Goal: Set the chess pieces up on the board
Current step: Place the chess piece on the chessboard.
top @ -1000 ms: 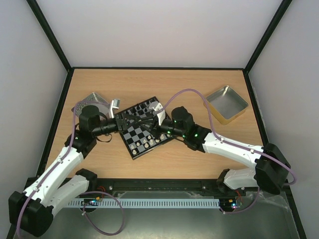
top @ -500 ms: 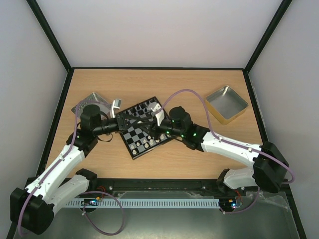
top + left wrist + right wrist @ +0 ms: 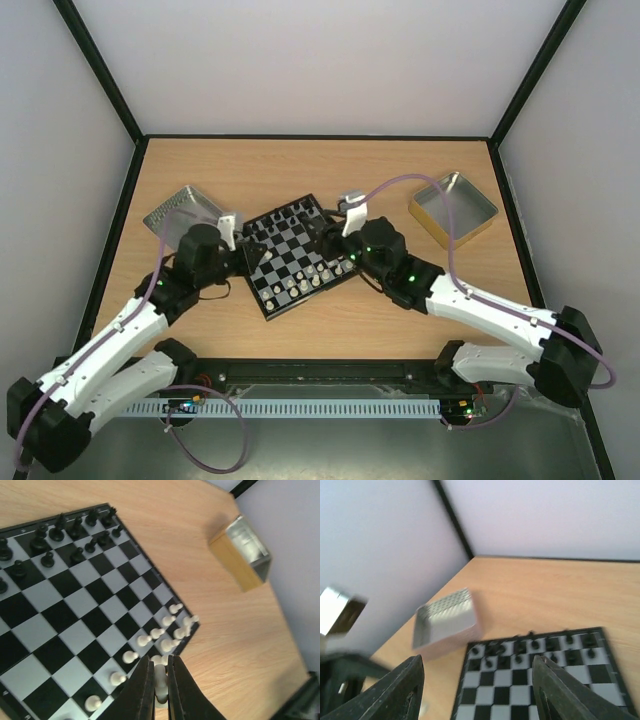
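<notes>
My left gripper is above and in front of the near row's empty square point(image 3: 282, 300), so I should pull it back and down to release the cream-white piece there.
The board point(image 3: 292, 250) lies tilted at the table's middle. Black chess pieces point(image 3: 280, 220) stand in its far rows and cream-white ones point(image 3: 310, 282) in its near rows. In the left wrist view my left gripper point(image 3: 160, 662) is shut on a cream-white piece point(image 3: 161, 682), held above the white rows point(image 3: 150, 640) near the board's point(image 3: 75, 635) edge. From above, the left gripper point(image 3: 246, 262) sits at the board's left side. My right gripper point(image 3: 335, 250) is at the right side. Its jaws point(image 3: 480, 690) stand wide open and empty over the board point(image 3: 540, 695), facing the black pieces point(image 3: 535, 644).
A silver tray point(image 3: 185, 210) sits left of the board and shows in the right wrist view point(image 3: 445, 622). A gold-walled tray point(image 3: 453, 208) stands at the far right, seen also from the left wrist point(image 3: 240, 555). Black frame rails border the table.
Both grippers were together over the board's middle. The left one shut on the white piece and drew back left. The right one opened and pulled back to the right.
</notes>
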`<state>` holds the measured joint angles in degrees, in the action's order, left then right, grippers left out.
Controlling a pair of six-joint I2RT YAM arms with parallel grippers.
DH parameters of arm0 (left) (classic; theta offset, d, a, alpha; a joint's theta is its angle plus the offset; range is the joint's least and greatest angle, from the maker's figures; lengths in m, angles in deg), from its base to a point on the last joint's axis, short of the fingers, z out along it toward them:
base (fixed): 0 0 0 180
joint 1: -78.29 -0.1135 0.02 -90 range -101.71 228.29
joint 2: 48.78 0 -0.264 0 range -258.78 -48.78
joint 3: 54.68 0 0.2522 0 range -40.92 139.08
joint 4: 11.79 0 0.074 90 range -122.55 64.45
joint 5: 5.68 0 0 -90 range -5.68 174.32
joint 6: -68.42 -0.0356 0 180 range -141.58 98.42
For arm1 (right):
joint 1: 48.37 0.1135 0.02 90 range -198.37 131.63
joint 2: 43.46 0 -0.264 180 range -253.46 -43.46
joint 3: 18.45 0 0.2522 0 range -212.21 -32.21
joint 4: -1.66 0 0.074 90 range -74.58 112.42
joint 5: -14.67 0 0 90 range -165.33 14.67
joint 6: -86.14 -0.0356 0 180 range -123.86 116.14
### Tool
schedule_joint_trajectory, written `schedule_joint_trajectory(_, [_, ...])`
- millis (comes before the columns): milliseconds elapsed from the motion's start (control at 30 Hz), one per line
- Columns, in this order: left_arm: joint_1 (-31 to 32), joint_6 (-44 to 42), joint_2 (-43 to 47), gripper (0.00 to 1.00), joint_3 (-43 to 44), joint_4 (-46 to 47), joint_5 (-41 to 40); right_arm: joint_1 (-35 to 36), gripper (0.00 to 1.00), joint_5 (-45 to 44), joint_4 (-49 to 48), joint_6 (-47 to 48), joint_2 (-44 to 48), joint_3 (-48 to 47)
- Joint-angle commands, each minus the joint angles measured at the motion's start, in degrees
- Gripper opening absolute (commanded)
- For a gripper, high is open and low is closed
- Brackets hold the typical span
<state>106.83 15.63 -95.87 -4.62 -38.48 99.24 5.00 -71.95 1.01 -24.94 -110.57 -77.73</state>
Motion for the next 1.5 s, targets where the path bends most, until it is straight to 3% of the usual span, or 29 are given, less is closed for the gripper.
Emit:
schedule_joint_trajectory(0, [9.9,-2.5,-1.7,0.02,1.2,-5.8,-21.6,0.0,0.59,-20.2,4.9,-7.4,3.2,0.0])
schedule_joint_trajectory(167, [22.8,0.1,-6.6,0.03,1.7,-8.1,-35.9,0.1,0.61,-27.0,6.8,-10.4,5.0,1.1])
schedule_joint_trajectory(400, [33.1,3.0,-13.8,0.02,-0.5,-5.5,-41.2,0.0,0.63,-28.5,7.4,-11.6,5.0,2.1])
schedule_joint_trajectory(733, [35.2,4.2,-18.7,0.02,-6.5,3.1,-39.9,0.0,0.66,-28.8,7.6,-12.0,4.3,2.8])
schedule_joint_trajectory(1467, [35.2,4.0,-24.1,0.05,-10.3,9.8,-41.0,0.1,0.69,-28.6,7.7,-12.1,2.2,2.0])
